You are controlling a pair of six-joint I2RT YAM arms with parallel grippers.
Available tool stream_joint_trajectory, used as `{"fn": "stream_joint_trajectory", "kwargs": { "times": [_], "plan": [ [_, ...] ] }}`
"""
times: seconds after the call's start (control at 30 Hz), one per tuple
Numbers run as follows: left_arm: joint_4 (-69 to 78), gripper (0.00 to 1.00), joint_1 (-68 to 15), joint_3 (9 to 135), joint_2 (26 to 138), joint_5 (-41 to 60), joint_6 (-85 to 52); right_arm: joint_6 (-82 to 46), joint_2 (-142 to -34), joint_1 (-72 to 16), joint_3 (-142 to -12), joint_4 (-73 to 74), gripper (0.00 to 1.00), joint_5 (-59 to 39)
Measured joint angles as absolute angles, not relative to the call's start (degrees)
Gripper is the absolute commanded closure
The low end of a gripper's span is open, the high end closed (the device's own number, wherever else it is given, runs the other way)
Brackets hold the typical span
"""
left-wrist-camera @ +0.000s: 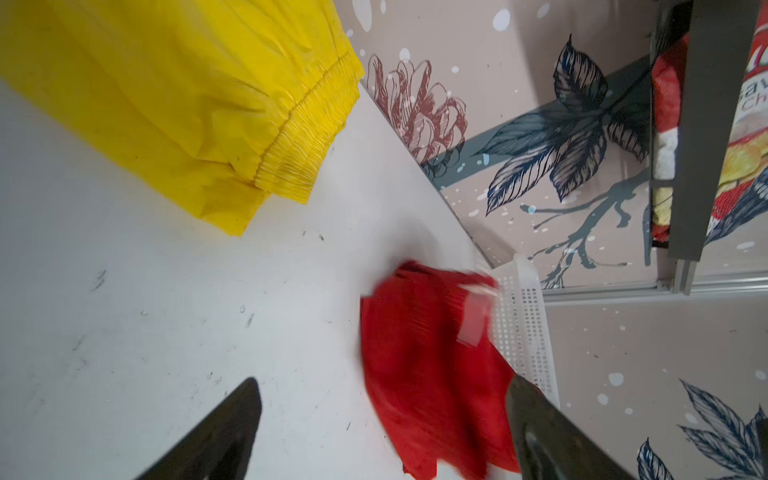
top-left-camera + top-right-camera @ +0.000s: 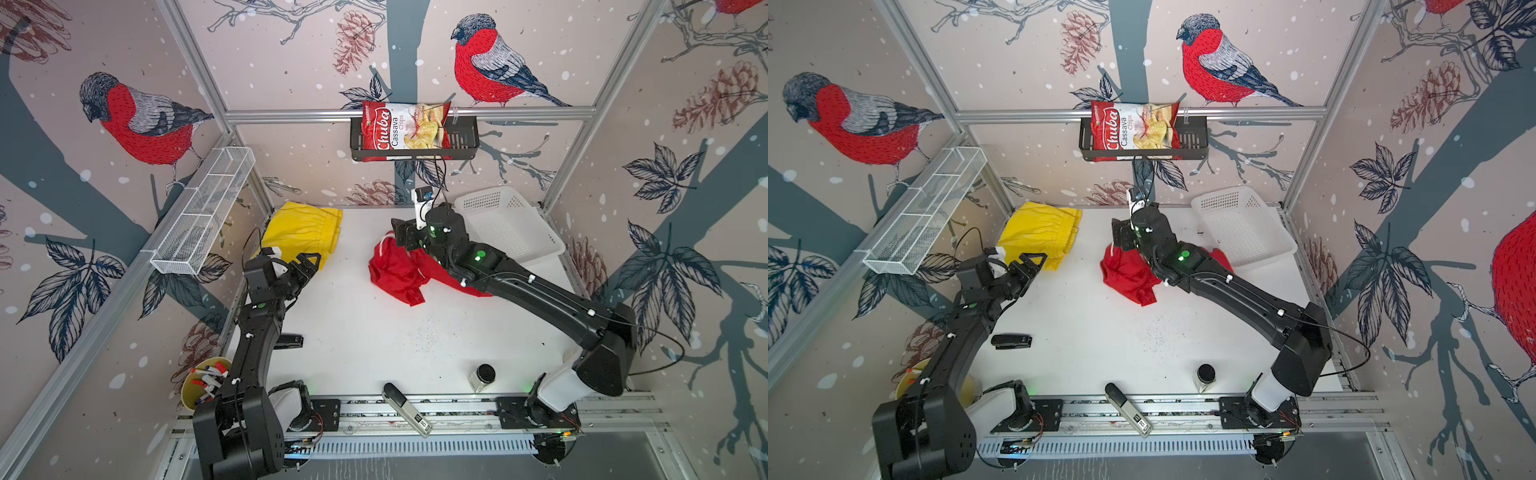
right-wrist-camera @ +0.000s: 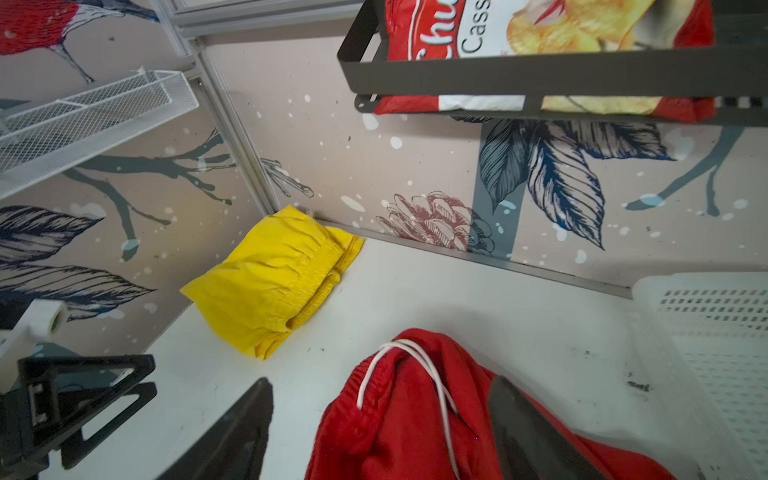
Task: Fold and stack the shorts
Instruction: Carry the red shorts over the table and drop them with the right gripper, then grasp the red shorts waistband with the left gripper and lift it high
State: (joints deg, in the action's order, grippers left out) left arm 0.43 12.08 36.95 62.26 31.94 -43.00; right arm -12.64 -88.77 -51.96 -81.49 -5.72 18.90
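Note:
My left gripper will next sweep down toward the basket, onto the red shorts' gathered waistband below, at its exposed edge facing the yellow shorts.
The yellow shorts (image 2: 303,232) (image 2: 1040,235) lie folded at the table's back left corner, with the gathered waistband showing in the left wrist view (image 1: 166,104) and the right wrist view (image 3: 274,286). The red shorts (image 2: 395,270) (image 2: 1129,274) lie crumpled in the middle back, their white drawstring (image 3: 415,365) looped on top. They look blurred in the left wrist view (image 1: 424,374). My right gripper (image 2: 401,232) (image 3: 382,384) hangs open high above the table, clear of the cloth. My left gripper (image 2: 305,266) (image 1: 382,386) is open and empty beside the yellow shorts' near edge.
A white plastic basket (image 2: 511,228) stands at the back right. A chips bag (image 2: 405,129) sits in a black wall shelf, and a white wire rack (image 2: 203,212) hangs on the left wall. A black stapler (image 2: 291,340), a small jar (image 2: 482,378) and a pen cup (image 2: 203,382) sit near the front.

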Motion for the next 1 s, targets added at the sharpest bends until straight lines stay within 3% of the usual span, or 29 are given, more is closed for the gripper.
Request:
{"fn": "stream_joint_trajectory", "kwargs": {
  "times": [0.33, 0.47, 0.7, 0.87, 0.97, 1.0],
  "plan": [
    [-0.3, 0.16, -1.7, 35.0, 64.6, 29.2, -40.5, -21.7, -66.0, -42.8, -49.3, 0.9, 0.16, 18.3],
    [0.1, 0.17, -9.0, 37.9, 71.1, 26.3, -40.4, -26.1, -57.7, -37.0, -39.7, 0.9, 0.18, 17.1],
    [-2.5, 0.23, -11.6, 47.5, 86.2, 19.2, -39.6, -28.9, -46.4, -32.2, -30.4, 1.1, 0.17, 15.1],
    [-5.1, 0.29, -13.6, 49.7, 93.4, 17.8, -39.6, -29.9, -46.3, -29.1, -28.6, 1.2, 0.17, 14.4],
    [-5.3, 0.43, -14.9, 50.8, 96.4, 17.2, -39.6, -30.0, -48.9, -27.8, -28.6, 1.5, 0.18, 12.7],
    [-5.4, 0.59, -15.2, 51.0, 97.2, 16.8, -39.6, -30.1, -49.9, -27.6, -28.6, 1.6, 0.18, 12.2]
  ]
}}
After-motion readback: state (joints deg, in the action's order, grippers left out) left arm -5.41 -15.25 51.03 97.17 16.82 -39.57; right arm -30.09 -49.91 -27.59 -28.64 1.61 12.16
